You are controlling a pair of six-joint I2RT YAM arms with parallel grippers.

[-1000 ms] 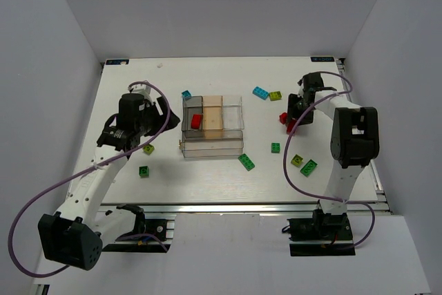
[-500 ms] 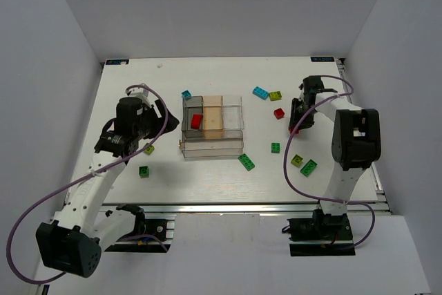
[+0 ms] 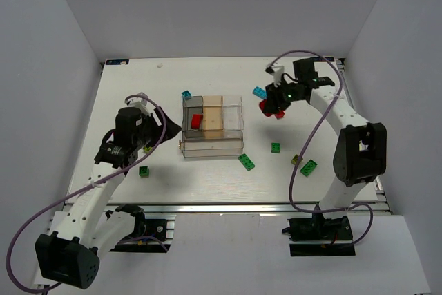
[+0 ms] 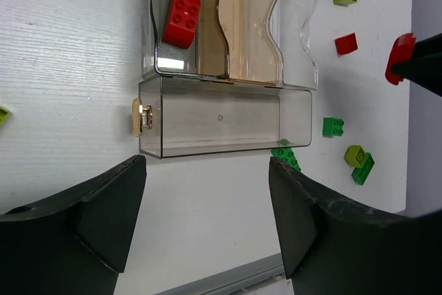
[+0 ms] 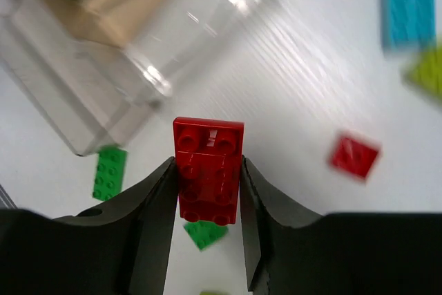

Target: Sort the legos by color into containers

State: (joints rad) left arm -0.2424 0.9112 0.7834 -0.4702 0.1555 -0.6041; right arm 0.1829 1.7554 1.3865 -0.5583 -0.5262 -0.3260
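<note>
The smoky compartment's far end is open behind its red lego. My right gripper should go left in the top view next and let go of my lego there.
My right gripper is shut on a red lego and holds it above the table, right of the clear divided container. The container also shows in the left wrist view and in the right wrist view. One red lego lies in its smoky back-left compartment. My left gripper is open and empty, left of and in front of the container. Another red lego lies on the table near the right gripper.
Loose legos lie around: cyan and cyan at the back, green, green, lime and green at the right front, green under the left arm.
My right gripper has lifted a red lego off the table and swung back and left toward the container. My left arm has drawn a little toward the near edge.
</note>
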